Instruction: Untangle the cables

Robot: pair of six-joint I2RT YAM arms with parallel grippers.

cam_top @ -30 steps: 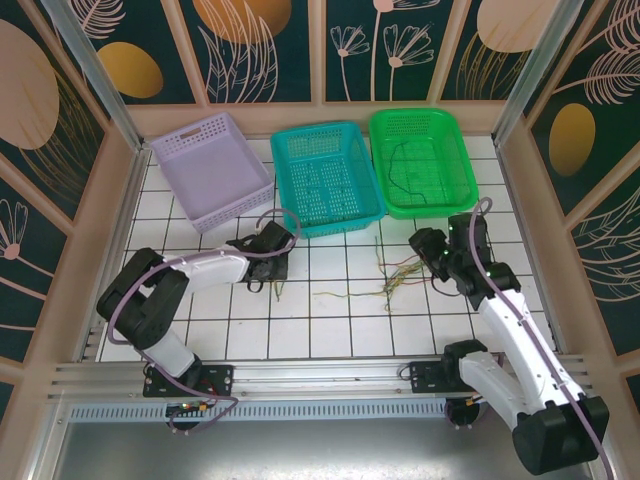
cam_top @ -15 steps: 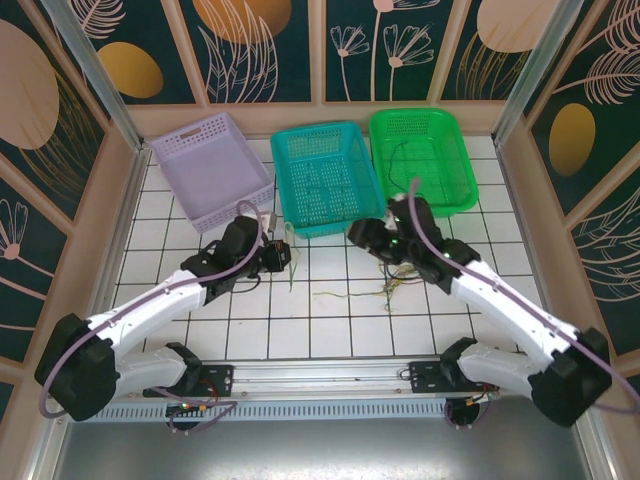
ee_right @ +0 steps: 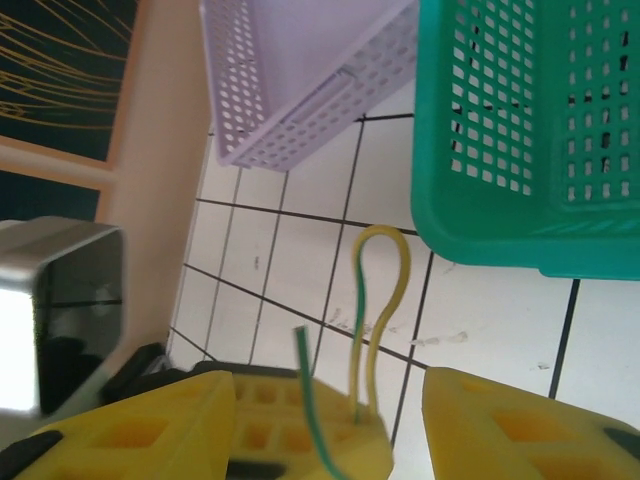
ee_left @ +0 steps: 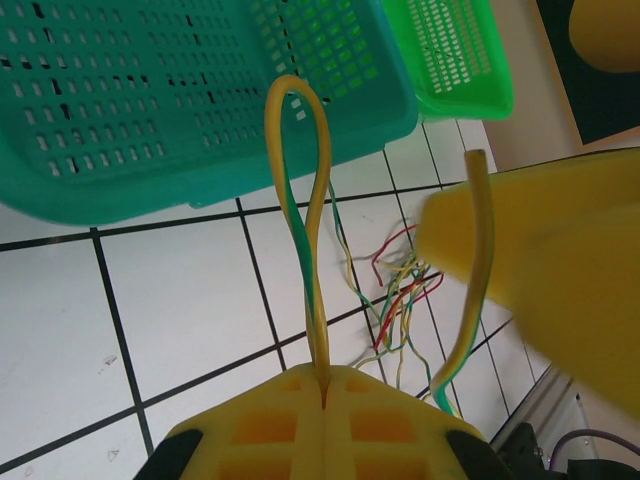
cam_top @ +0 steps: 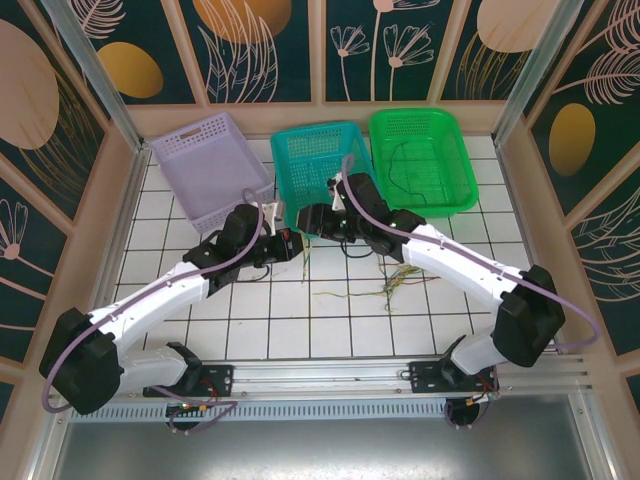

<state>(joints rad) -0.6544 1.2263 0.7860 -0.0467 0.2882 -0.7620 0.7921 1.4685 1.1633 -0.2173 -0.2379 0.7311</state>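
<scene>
I need to keep my left gripper closed on the yellow-green cable until my right gripper holds it, then lift and let go, because the right gripper is still open around the cable's free end.
My left gripper (cam_top: 288,246) (ee_left: 325,375) is shut on a yellow-green cable (ee_left: 300,200), doubled into a loop that sticks up out of its yellow fingers. A loose end of that cable (ee_left: 470,290) hangs beside it. My right gripper (cam_top: 308,222) (ee_right: 330,420) stands open. Its two yellow fingers (ee_right: 130,430) straddle the left gripper's tip and the loop (ee_right: 385,290) without touching the cable. The remaining cables, a tangle (cam_top: 395,275) (ee_left: 400,300) of green, yellow and red strands, lie on the white tiles to the right. A dark cable (cam_top: 410,175) lies in the green basket.
Three baskets line the back: lilac (cam_top: 210,165), teal (cam_top: 325,175) (ee_left: 200,100) (ee_right: 530,130) and green (cam_top: 440,190). Both grippers hang just in front of the teal basket's near wall. Walls close in the tiled floor on both sides.
My right arm has swung left from beside the tangle to the left gripper, open. My left gripper has lifted its cable toward the teal basket.
</scene>
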